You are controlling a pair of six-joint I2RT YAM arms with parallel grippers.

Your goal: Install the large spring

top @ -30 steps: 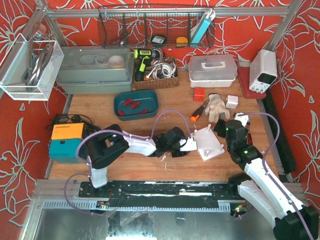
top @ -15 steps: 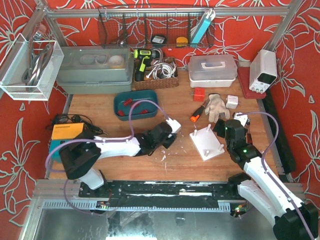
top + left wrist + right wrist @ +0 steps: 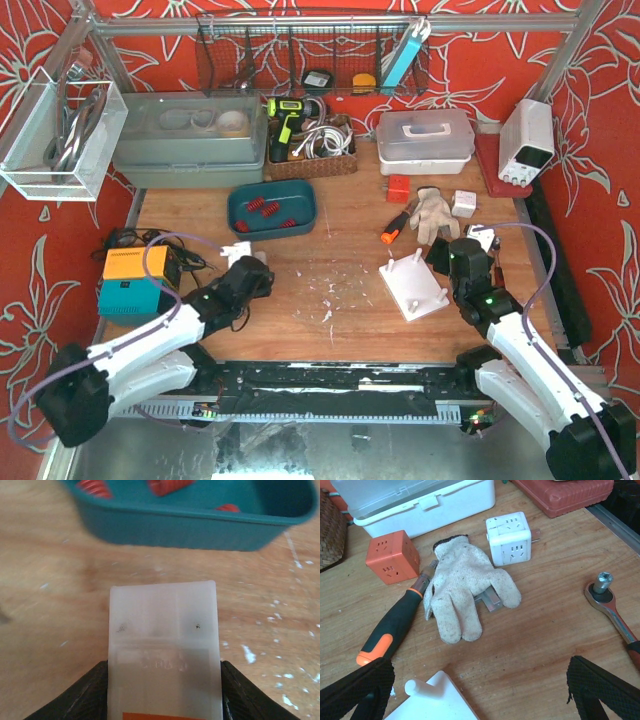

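The block (image 3: 164, 630) fills my left gripper's fingers, so the gripper should pull back and go down onto the tabletop near the orange-and-teal box to release it.
Several red springs (image 3: 268, 209) lie in a teal tray (image 3: 300, 196); which one is the large spring I cannot tell. In the left wrist view the tray's near wall (image 3: 190, 527) fills the top, with springs (image 3: 167, 485) inside. My left gripper (image 3: 249, 264) hangs just in front of the tray's left end, shut on a white translucent block (image 3: 164, 630) pinched between its black fingers (image 3: 87, 695). A white plate with upright pegs (image 3: 413, 287) lies right of centre; one peg (image 3: 417, 686) shows in the right wrist view. My right gripper (image 3: 447, 258) stands open beside it, holding nothing.
A work glove (image 3: 462, 587), an orange-and-black screwdriver (image 3: 390, 630), an orange cube (image 3: 392, 556), a white cube (image 3: 509, 537) and a ratchet (image 3: 610, 602) lie beyond the right gripper. A white lidded box (image 3: 425, 140) and a grey bin (image 3: 190, 140) stand at the back. An orange-and-teal box (image 3: 130, 282) sits left.
My left arm has swung from the white plate back to the left, carrying the white block, and now sits in front of the teal tray. The right arm has not moved.
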